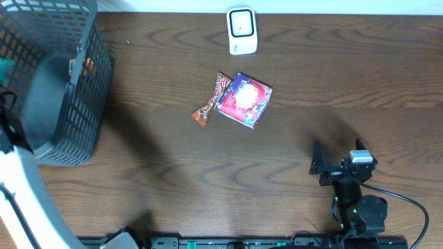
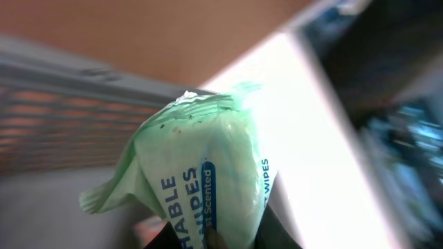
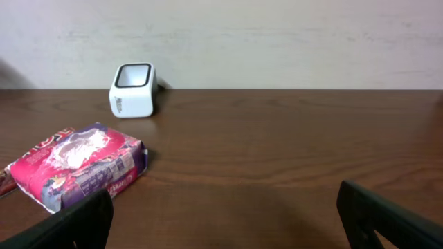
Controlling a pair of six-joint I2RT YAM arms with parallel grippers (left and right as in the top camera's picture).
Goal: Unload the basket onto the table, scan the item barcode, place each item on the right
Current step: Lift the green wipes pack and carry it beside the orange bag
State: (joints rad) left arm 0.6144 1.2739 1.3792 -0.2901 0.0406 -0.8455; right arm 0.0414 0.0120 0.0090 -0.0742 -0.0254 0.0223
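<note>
The wood next to the orange snack wrapper is bare, so my left gripper will next swing past the rim of the basket and down onto that wood.
A pale green pack of wipes with blue lettering fills the left wrist view. My left gripper is shut on its lower end, a dark finger on each side. In the overhead view a green bit of it shows at the far left over the basket. The white barcode scanner stands at the back of the table. My right gripper rests low at the front right, wide open, with only bare wood between its fingers.
A dark mesh basket stands at the left edge. Mid-table lie a pink and purple packet and an orange snack wrapper touching its left side.
</note>
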